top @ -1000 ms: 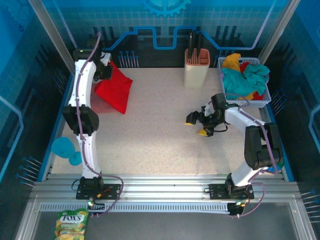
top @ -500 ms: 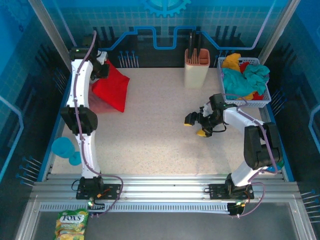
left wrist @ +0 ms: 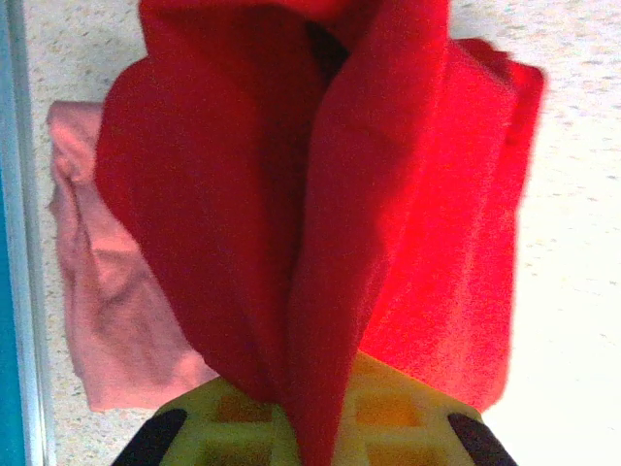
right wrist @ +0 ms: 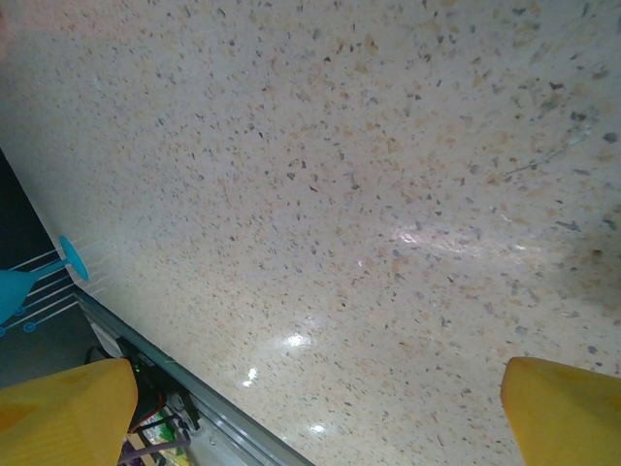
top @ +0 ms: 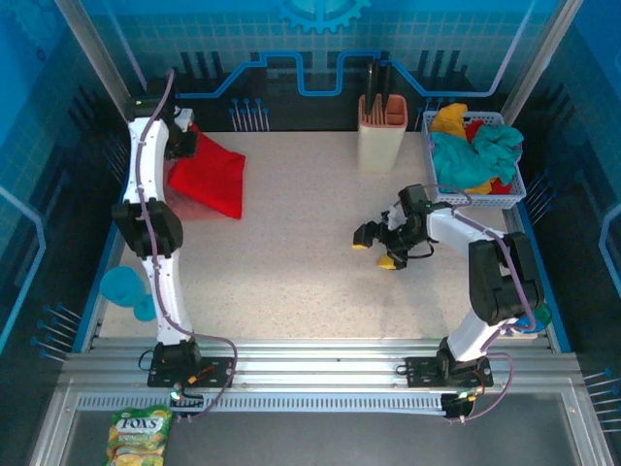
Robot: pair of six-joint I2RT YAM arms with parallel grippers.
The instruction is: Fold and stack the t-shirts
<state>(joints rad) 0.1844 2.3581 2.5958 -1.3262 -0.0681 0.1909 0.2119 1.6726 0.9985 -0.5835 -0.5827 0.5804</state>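
The left gripper needs to move toward the blue bar next and let go of the fold of the red t-shirt over the dusty pink t-shirt (top: 186, 206) (left wrist: 107, 311), whose uncovered part lies below the gripper toward that bar.
The bright red t-shirt (top: 210, 179) hangs at the table's far left corner, pinched in my left gripper (top: 182, 144), which is shut on it. In the left wrist view the red t-shirt (left wrist: 320, 214) drapes down from between the yellow jaws, folded over itself. Beneath it the dusty pink t-shirt (left wrist: 107, 311) lies flat by the table's left edge, partly covered. My right gripper (top: 375, 247) hovers low over the bare middle-right of the table, open, its yellow fingertips (right wrist: 68, 413) wide apart with nothing between them.
A white basket (top: 482, 197) of teal, yellow and red cloth stands at the back right. A beige holder (top: 381, 136) stands at the back centre. A blue rail (left wrist: 12, 291) borders the table's left edge. A teal object (top: 126, 289) stands on the table just inside that edge.
My left gripper has carried the red t-shirt further left and back, toward the corner over the pink one. The right gripper has drifted slightly left, still open.
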